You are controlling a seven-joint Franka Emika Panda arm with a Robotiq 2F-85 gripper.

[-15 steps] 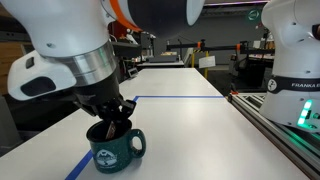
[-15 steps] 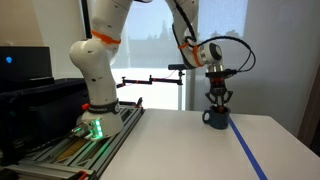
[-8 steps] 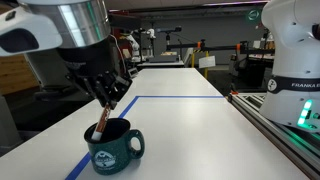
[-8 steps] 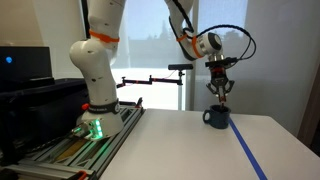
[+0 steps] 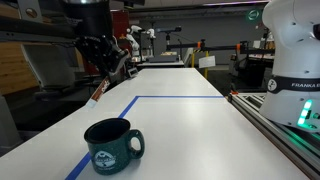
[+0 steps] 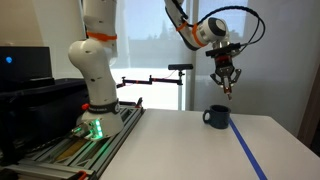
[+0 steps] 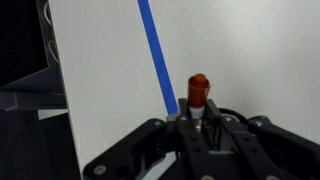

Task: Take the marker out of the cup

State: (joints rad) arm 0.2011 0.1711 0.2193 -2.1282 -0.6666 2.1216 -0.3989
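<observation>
The gripper goes down to the bare tabletop well below it, beside the dark green cup, next to release the marker, which is already clear of the cup.
My gripper is shut on the marker, which hangs tilted from the fingers high above the table. The marker's red-orange cap sticks out between the fingers in the wrist view. The dark green cup, with a pale emblem and side handle, stands on the white table well below the gripper; nothing is visible inside it. In an exterior view the gripper holds the marker above the cup.
A blue tape line runs across the white table. The robot base stands on a rail at the table's side. Lab benches lie behind.
The gripper has risen from the cup with the marker in it. The marker has come fully out of the cup and now hangs well above it.
</observation>
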